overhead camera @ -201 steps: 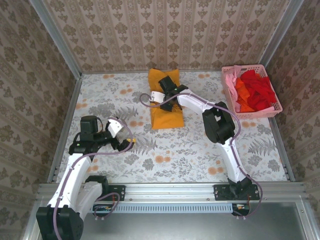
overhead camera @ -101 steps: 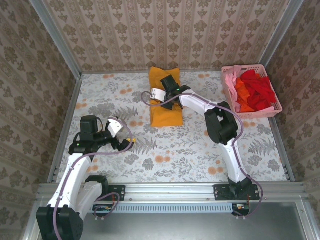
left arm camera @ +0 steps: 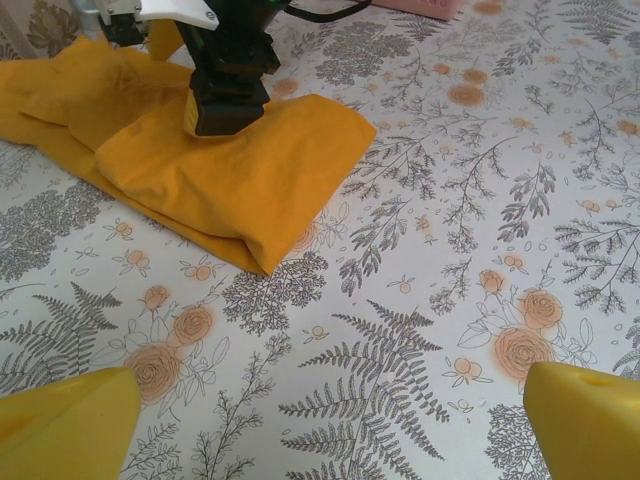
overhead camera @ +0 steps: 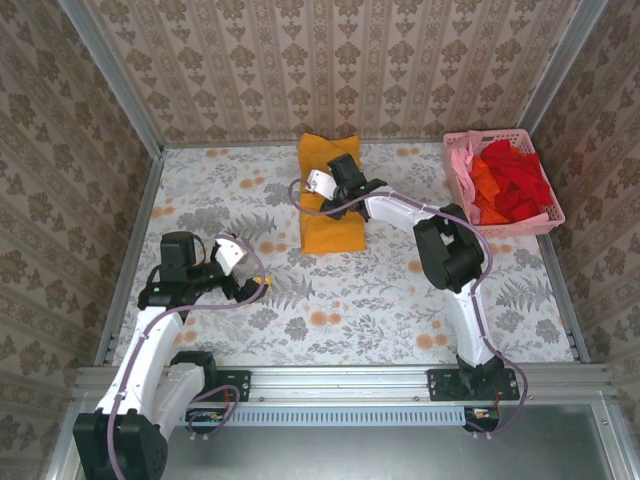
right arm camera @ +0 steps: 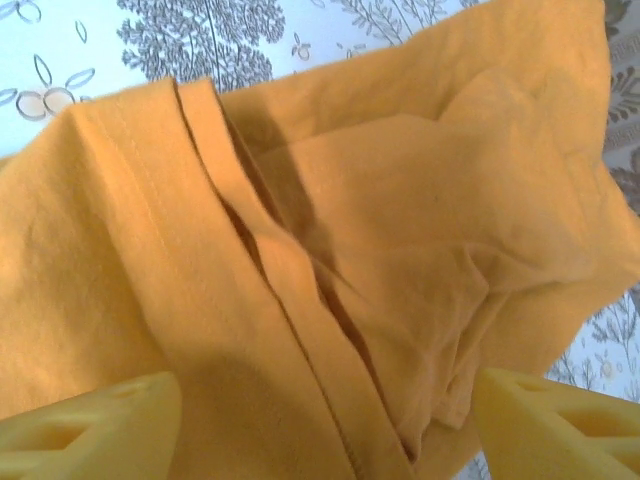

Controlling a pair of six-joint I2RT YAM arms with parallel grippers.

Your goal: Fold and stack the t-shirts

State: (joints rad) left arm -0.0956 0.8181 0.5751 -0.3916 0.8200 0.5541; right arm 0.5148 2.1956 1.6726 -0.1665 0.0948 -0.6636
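Note:
Next, the right gripper moves back toward my base and down onto the bundle's near edge (overhead camera: pixel 325 249), which lies uncovered, to close there.
An orange-yellow t-shirt (overhead camera: pixel 330 228) lies folded in a long bundle at the back middle of the table, with no logo showing. My right gripper (overhead camera: pixel 338 176) hovers low over its middle. The same shirt (right arm camera: pixel 330 200) spreads under the right gripper (right arm camera: pixel 325 432), which is open, with hems and folds between its yellow fingers (right arm camera: pixel 90 430). From the left wrist, the shirt (left arm camera: pixel 250 170) shows with the right gripper (left arm camera: pixel 222 105) over it. My left gripper (overhead camera: pixel 257 284) is open over bare table at the left, and its jaws (left arm camera: pixel 325 430) are empty.
A pink lattice basket (overhead camera: pixel 520 226) stands at the back right, holding a heap of red, orange and pink t-shirts (overhead camera: pixel 510 180). Patterned walls close the table on three sides. Flowered tablecloth (overhead camera: pixel 380 300) lies bare between the arms.
My right gripper has slid a little toward the back right over the shirt, and the shirt's near edge has drawn back slightly. The left arm has stayed still.

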